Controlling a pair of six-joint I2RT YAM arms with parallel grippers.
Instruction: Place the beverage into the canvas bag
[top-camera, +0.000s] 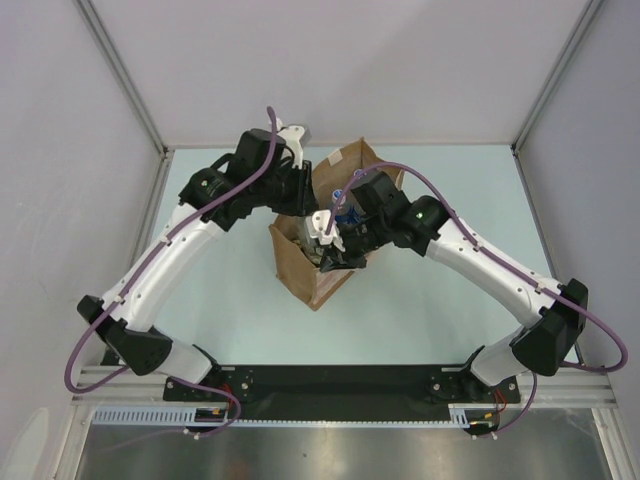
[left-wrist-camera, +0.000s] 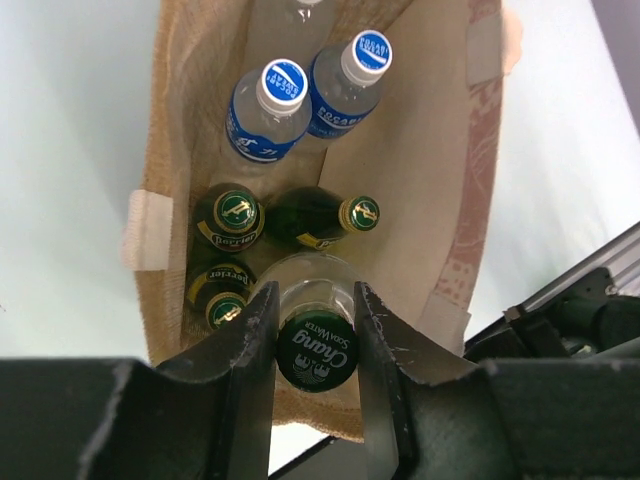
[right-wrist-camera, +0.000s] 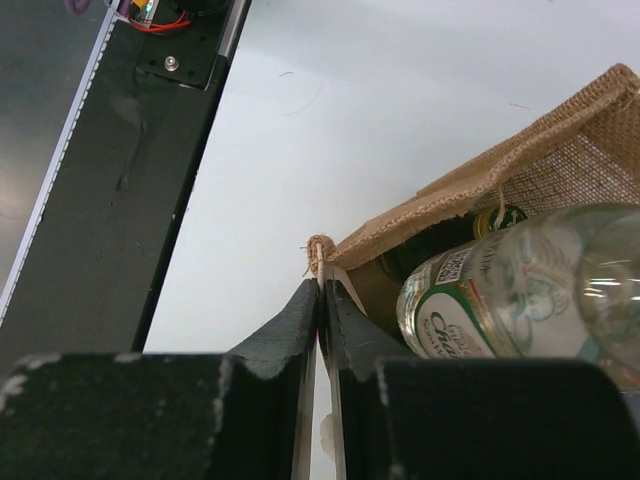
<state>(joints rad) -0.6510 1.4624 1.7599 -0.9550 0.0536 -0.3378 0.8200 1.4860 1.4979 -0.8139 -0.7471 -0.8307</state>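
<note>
The left gripper moves down into the bag's near end (top-camera: 310, 251) beside the green Perrier bottles next and releases the clear bottle, which still hangs at the bag's rim.
The beverage (left-wrist-camera: 317, 345) is a clear glass bottle with a dark green Chang soda water cap. My left gripper (left-wrist-camera: 316, 292) is shut on its neck, and the bottle hangs upright at the near end of the canvas bag's (left-wrist-camera: 420, 190) open mouth. The right wrist view shows the bottle's label (right-wrist-camera: 470, 320) just inside the burlap rim (right-wrist-camera: 540, 150). My right gripper (right-wrist-camera: 322, 285) is shut on the bag's rim at a corner. From above, both grippers meet over the bag (top-camera: 305, 270), the left gripper (top-camera: 303, 195) at its far side and the right gripper (top-camera: 337, 250) nearer.
Two blue-capped Pocari bottles (left-wrist-camera: 283, 85) (left-wrist-camera: 368, 55) and three green Perrier bottles (left-wrist-camera: 232, 210) (left-wrist-camera: 358, 212) (left-wrist-camera: 222, 305) stand inside the bag. A cream strap tab (left-wrist-camera: 147, 232) sits on its left wall. The black base rail (top-camera: 340, 380) runs along the near edge.
</note>
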